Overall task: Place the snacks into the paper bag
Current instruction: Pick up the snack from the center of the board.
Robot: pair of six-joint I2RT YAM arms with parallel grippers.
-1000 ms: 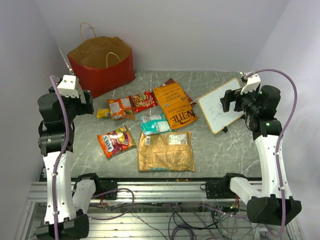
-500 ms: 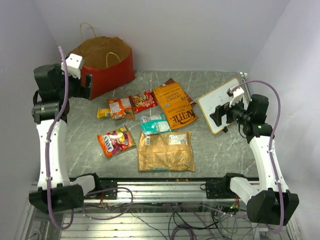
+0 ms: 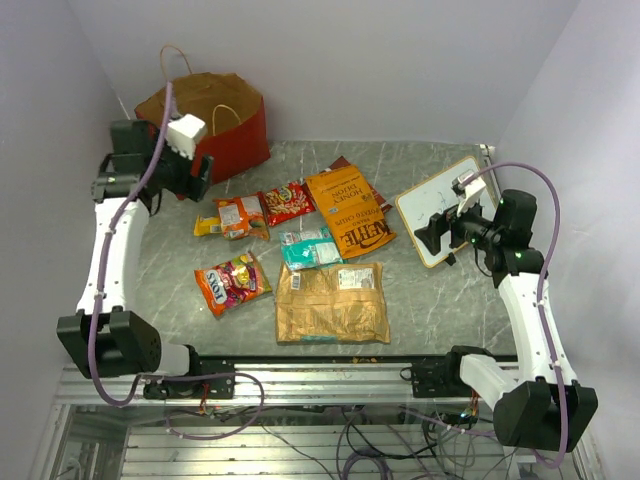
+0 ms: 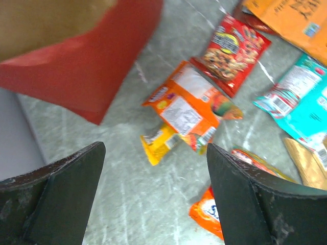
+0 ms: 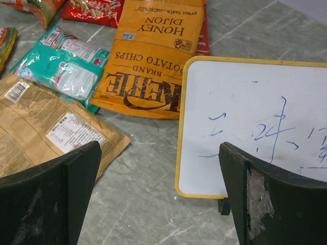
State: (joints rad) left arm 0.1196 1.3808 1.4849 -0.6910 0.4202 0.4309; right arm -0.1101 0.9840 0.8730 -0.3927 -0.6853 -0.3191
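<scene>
I should move my left gripper across, back and down next, onto the brown-gold packet's uncovered far edge (image 3: 346, 271). That edge is below the gripper and to its right in the top view.
The red paper bag (image 3: 232, 148) stands open at the back left, and its red wall (image 4: 87, 71) fills the upper left of the left wrist view. The snacks lie flat in the middle: orange chips bag (image 3: 345, 210) (image 5: 153, 61), brown-gold packet (image 3: 330, 300) (image 5: 41, 132), teal packet (image 3: 310, 248) (image 5: 66, 66), red packet (image 3: 287, 201) (image 4: 232, 46), orange-yellow packet (image 3: 232, 216) (image 4: 186, 107), multicolour packet (image 3: 232, 283) (image 4: 214, 212). My left gripper (image 3: 200, 176) (image 4: 156, 199) hangs open and empty beside the bag's front. At the right, my right gripper (image 3: 428, 236) (image 5: 158, 199) is open and empty.
A white board with an orange-yellow edge (image 3: 440, 210) (image 5: 255, 127) stands tilted at the right, just under my right gripper. White walls close in the table on the left, back and right. The arms' bases and a metal rail (image 3: 320, 375) line the near edge.
My left arm has swung down and back, from the left side towards the front of the red bag. The right gripper has dropped a little towards the white board.
</scene>
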